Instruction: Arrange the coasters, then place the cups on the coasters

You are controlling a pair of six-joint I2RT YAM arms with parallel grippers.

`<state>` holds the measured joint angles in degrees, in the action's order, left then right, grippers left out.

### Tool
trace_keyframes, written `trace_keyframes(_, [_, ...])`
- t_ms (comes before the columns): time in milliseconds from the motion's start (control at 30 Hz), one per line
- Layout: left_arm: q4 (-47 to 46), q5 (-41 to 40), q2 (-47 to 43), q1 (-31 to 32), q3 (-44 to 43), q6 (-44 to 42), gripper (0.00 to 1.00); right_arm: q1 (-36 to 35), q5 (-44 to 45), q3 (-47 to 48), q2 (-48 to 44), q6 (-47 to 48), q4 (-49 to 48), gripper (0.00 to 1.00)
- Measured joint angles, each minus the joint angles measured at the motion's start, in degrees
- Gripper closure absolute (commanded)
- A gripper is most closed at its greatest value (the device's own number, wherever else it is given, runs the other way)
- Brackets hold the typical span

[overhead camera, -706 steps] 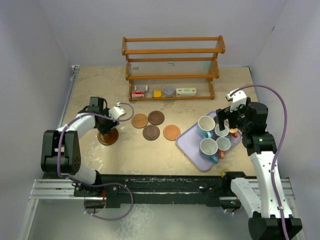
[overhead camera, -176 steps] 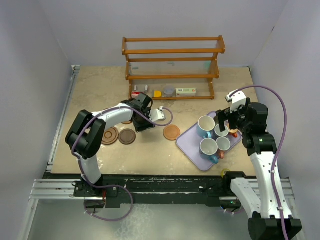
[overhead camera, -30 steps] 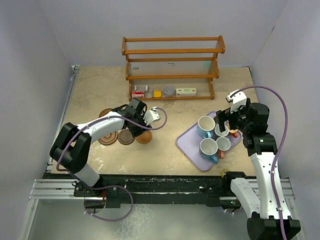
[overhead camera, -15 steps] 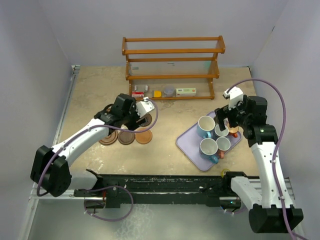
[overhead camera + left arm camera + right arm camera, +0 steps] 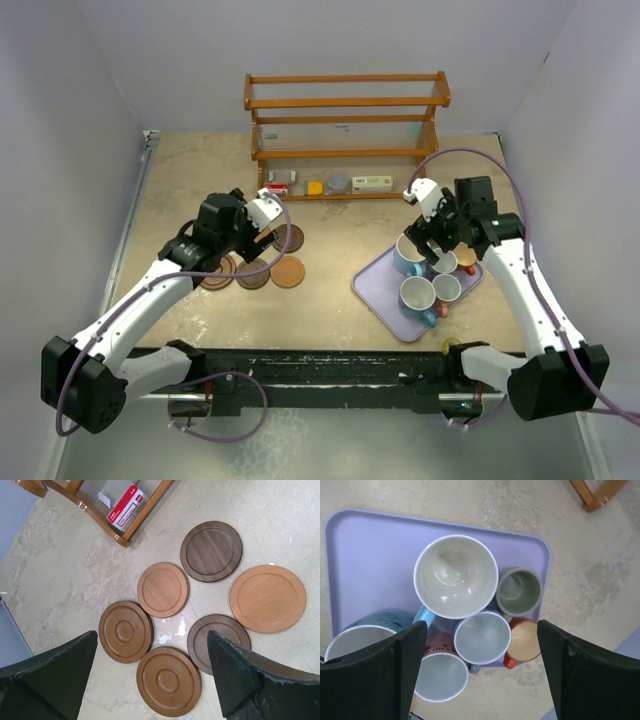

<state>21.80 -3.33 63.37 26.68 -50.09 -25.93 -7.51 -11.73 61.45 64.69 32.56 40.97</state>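
I should next lower my right gripper onto the large cup's rim [image 5: 497, 586] on the side by the small grey-green cup, since that rim is below the open fingers.
Several round wooden coasters [image 5: 162, 589] lie flat in a tight cluster on the table, among them two grooved ones [image 5: 168, 681] and a light orange one [image 5: 267, 598]. Above the cluster hovers my left gripper [image 5: 151, 640], open and empty; the top view shows it [image 5: 262, 225] over the coasters [image 5: 289, 271]. Several cups [image 5: 455, 576] stand upright and packed together on the lavender tray [image 5: 370, 555]. My right gripper [image 5: 481, 630] hangs open above a small grey-blue cup [image 5: 482, 637], touching nothing. From the top view it [image 5: 432, 235] sits over the tray's cups [image 5: 417, 295].
A wooden rack [image 5: 345, 120] stands at the back, with small boxes [image 5: 127, 508], a yellow item [image 5: 315, 187] and a grey one [image 5: 338, 183] under it. The lavender tray [image 5: 380, 280] lies at the right, angled. Walls close in on both sides.
My left gripper has opened, let go of the light orange coaster and risen back off the cluster. My right arm has swung left over the cups on the tray.
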Motion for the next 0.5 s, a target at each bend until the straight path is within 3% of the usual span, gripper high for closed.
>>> trace_keyframes(200, [-0.07,0.35,-2.80,-1.68,2.93,0.50,0.13,-3.85,0.74,0.94,6.21,6.95,1.11,0.14])
trace_keyframes(500, [-0.42,1.81,-6.01,-3.10,4.87,0.44,0.14,-4.07,1.70,7.76,17.86,14.25,3.39,0.26])
